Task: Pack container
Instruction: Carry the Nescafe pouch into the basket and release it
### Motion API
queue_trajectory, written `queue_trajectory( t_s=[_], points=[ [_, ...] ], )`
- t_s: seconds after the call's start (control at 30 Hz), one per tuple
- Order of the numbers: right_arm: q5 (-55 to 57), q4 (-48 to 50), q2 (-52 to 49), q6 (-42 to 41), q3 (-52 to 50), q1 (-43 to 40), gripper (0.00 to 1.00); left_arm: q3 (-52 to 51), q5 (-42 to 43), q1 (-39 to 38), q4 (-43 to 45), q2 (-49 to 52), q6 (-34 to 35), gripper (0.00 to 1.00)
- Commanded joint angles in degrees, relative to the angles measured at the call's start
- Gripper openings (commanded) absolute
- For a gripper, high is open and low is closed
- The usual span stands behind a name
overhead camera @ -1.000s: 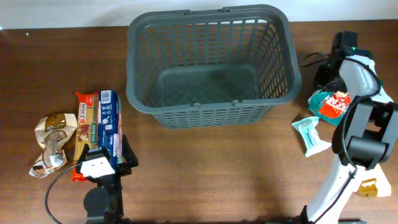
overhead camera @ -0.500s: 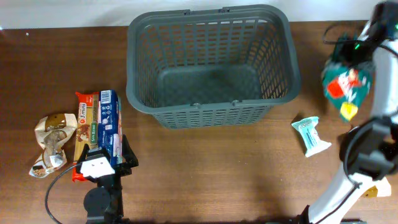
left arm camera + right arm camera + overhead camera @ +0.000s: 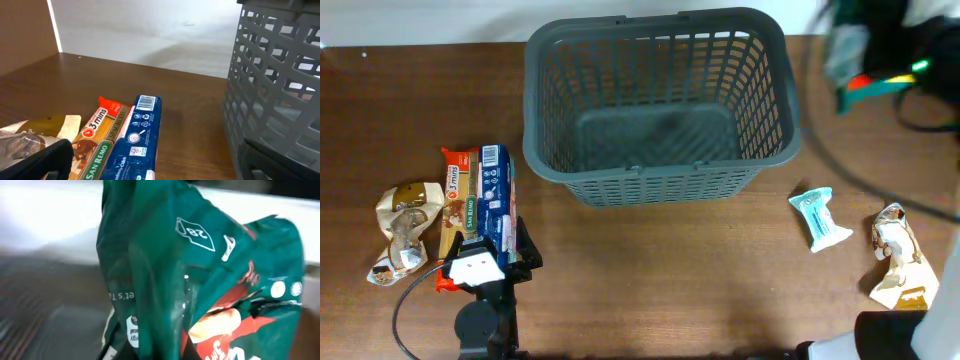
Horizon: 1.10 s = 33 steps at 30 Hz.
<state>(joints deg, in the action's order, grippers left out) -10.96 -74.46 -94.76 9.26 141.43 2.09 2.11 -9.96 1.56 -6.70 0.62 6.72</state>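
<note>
I should next swing my right gripper sideways over the basket's rim and down inside, and let go of the Nescafe pouch (image 3: 200, 270) above the basket's bottom, because the basket's bottom is empty.
The dark grey basket (image 3: 660, 178) stands at the back middle of the table, with nothing showing inside; its lattice side fills the right of the left wrist view (image 3: 280, 75). My right gripper (image 3: 880, 70) is raised high, right of the basket's far right corner, blurred. It is shut on a green and red Nescafe pouch (image 3: 200, 270), which fills the right wrist view and hides the fingers. My left gripper (image 3: 160, 172) is open and empty, low over the near end of a blue box (image 3: 135, 140) and an orange San Remo pasta packet (image 3: 97, 135).
A brown and white packet (image 3: 405, 225) lies at the far left beside the pasta packet (image 3: 458, 200) and blue box (image 3: 495, 200). A light blue packet (image 3: 820, 218) and a beige packet (image 3: 895, 258) lie right of the basket.
My right arm has lifted the green Nescafe pouch off the table right of the basket and carried it up and back. The beige packet now shows. The left arm has not moved.
</note>
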Motion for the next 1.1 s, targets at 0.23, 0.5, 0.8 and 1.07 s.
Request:
queue_trajectory(
  t_s=[0.23, 0.5, 0.8, 1.07],
  points=[
    [-0.55, 0.44, -11.21, 11.76, -1.64, 18.64, 0.03, -0.26, -0.39, -0.07, 0.02, -0.33, 0.11, 0.99],
    [-0.46, -1.29, -24.02, 11.28, -1.66, 19.78, 0.04, -0.26, -0.39, -0.07, 0.02, -0.33, 0.11, 0.99],
    [-1.27, -1.18, -33.59, 11.26, -1.77, 21.92, 0.04, -0.26, -0.42, -0.07, 0.02, -0.33, 0.11, 0.99],
    [3.82, -1.27, -30.29, 6.54, -1.70, 22.97, 0.62, -0.26, -0.42, -0.07, 0.02, -0.33, 0.11, 0.99]
  ],
)
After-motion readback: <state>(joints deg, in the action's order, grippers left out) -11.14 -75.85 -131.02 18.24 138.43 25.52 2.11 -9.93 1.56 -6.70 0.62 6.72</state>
